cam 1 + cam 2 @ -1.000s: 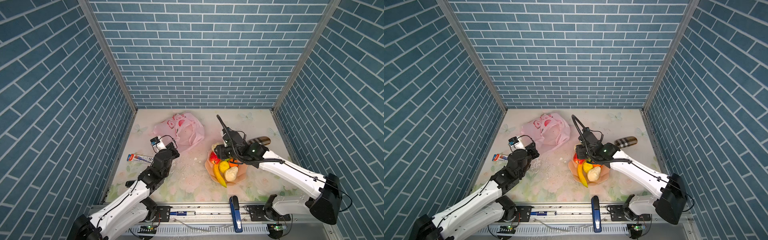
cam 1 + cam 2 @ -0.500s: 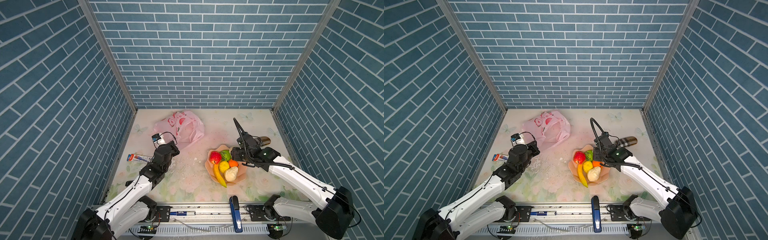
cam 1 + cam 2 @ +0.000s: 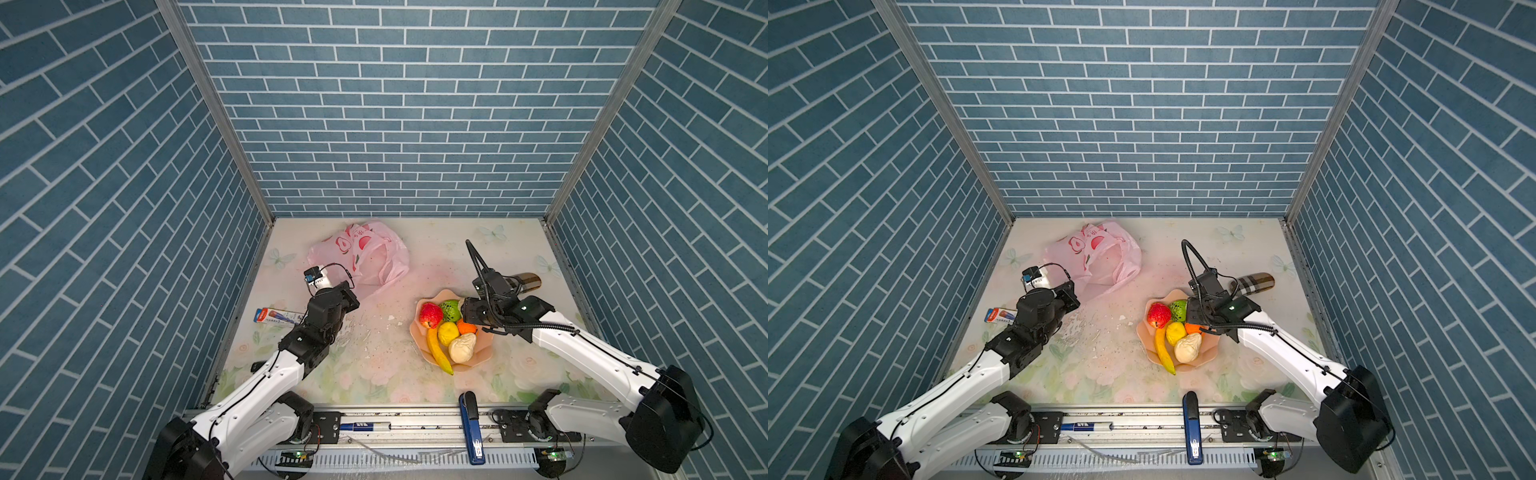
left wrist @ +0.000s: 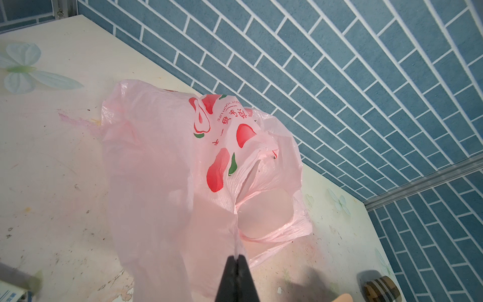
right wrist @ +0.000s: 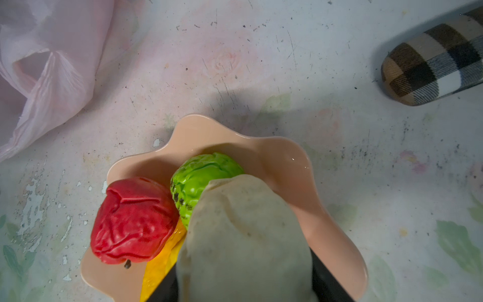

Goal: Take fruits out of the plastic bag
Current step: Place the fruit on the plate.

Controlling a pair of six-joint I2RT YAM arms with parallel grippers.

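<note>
My right gripper lowers the cream-white lumpy fruit (image 5: 243, 235) onto the bowl's bottom beside the green bumpy fruit next and releases it, since that spot is still bare.
The pale-pink plastic bag (image 3: 365, 253) (image 3: 1096, 253) lies crumpled at the back left. My left gripper (image 4: 237, 257) (image 3: 349, 297) is shut on a pinch of the bag's (image 4: 170, 170) film, lifting it. The right gripper (image 5: 245, 274) (image 3: 467, 313) hangs over the peach bowl (image 3: 482, 353) (image 5: 287, 157), shut on a cream-white lumpy fruit (image 5: 243, 235). In the bowl lie a red apple (image 3: 431, 314) (image 5: 133, 222), a green bumpy fruit (image 3: 451, 309) (image 5: 198, 175), a lemon (image 3: 448, 332), an orange (image 3: 467, 328), a banana (image 3: 438, 353) and another cream fruit (image 3: 462, 347).
A plaid brown case (image 3: 525, 280) (image 5: 431, 65) lies behind the bowl on the right. A small blue-and-red box (image 3: 276, 316) sits by the left wall. A blue stapler (image 3: 471, 424) rests on the front rail. Brick walls close three sides.
My right gripper has moved from the bowl's left side across to its right rim, uncovering the apple and green fruit. The left gripper has stayed shut by the bag, shifting only slightly.
</note>
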